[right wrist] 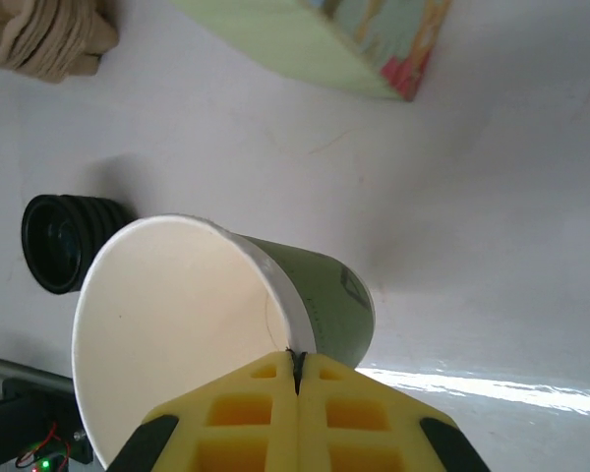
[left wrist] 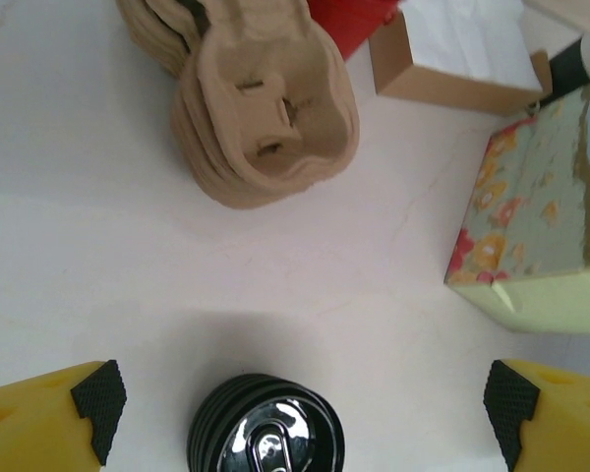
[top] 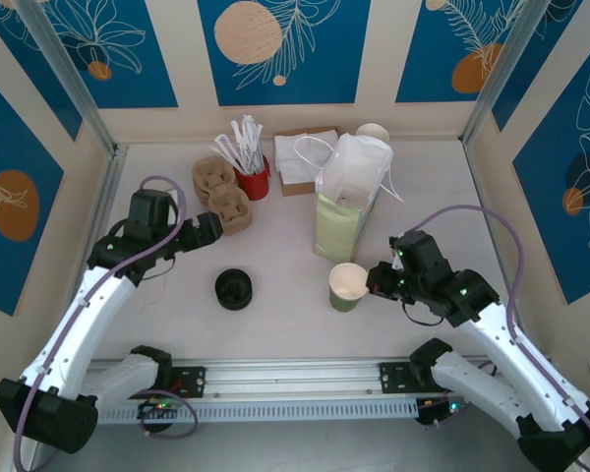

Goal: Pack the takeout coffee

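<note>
My right gripper brings the cup toward the black lids next and releases the cup's rim over the bare tabletop beside them. The cup lacks a lid.
The takeout coffee cup [top: 347,286] is held upright and lidless above the table, cream inside with an olive-green wall [right wrist: 324,295]. My right gripper [top: 377,282] is shut on its rim from the right, one yellow finger inside and one outside, the jaws pinched together [right wrist: 297,359]. My left gripper [top: 214,227] hangs open above the table at the left. Its two fingertips stand wide apart [left wrist: 305,403], and a low pile of black lids [left wrist: 265,433] lies below between them, untouched. That pile [top: 233,289] sits left of the cup.
A pale green paper bag [top: 349,202] with white handles stands open behind the cup. Stacked pulp cup carriers [top: 226,197], a red holder of stirrers [top: 253,177], a napkin box [top: 300,157] and a stack of cups [top: 373,133] line the back.
</note>
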### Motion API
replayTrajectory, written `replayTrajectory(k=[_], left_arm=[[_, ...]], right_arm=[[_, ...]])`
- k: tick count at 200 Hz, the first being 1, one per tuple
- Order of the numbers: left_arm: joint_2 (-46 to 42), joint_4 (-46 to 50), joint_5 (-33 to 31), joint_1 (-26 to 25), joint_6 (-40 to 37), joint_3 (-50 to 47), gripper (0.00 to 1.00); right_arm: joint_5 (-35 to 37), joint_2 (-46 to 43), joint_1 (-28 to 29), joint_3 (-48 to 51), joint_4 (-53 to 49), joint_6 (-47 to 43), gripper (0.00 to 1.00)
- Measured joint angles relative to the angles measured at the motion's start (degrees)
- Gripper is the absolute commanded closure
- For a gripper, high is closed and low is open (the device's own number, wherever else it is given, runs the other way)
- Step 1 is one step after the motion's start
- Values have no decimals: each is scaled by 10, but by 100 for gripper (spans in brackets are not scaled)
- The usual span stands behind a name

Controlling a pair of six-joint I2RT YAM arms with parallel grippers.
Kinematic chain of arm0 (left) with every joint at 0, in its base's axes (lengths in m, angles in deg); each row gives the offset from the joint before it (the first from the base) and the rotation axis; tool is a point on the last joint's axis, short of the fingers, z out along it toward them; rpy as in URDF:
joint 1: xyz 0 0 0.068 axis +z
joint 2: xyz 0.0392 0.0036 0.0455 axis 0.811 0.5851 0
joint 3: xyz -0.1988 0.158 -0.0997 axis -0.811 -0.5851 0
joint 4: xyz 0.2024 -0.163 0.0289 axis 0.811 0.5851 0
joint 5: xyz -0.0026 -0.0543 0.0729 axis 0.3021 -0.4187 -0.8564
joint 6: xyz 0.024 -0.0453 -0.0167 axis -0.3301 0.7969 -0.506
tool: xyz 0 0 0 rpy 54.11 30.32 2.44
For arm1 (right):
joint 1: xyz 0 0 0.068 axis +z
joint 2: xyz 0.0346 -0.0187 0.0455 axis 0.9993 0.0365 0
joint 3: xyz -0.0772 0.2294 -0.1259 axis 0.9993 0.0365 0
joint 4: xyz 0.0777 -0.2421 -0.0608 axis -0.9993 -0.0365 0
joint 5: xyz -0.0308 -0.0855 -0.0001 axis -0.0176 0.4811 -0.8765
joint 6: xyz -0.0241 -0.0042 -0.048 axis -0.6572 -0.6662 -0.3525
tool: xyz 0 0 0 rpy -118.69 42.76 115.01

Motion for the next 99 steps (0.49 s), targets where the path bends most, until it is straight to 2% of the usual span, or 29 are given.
replayTrajectory(k=[31,67,99], left_arm=[[16,0,0,-31,-5,-7,10],[26,0,0,-46,-5,-26,10],[26,0,1,-54,-4,-50,11]], right_arm=[[37,15,75,13,41,35,100],[86,75,167,16,93,65,100],[125,145,208,5,122,83,100]])
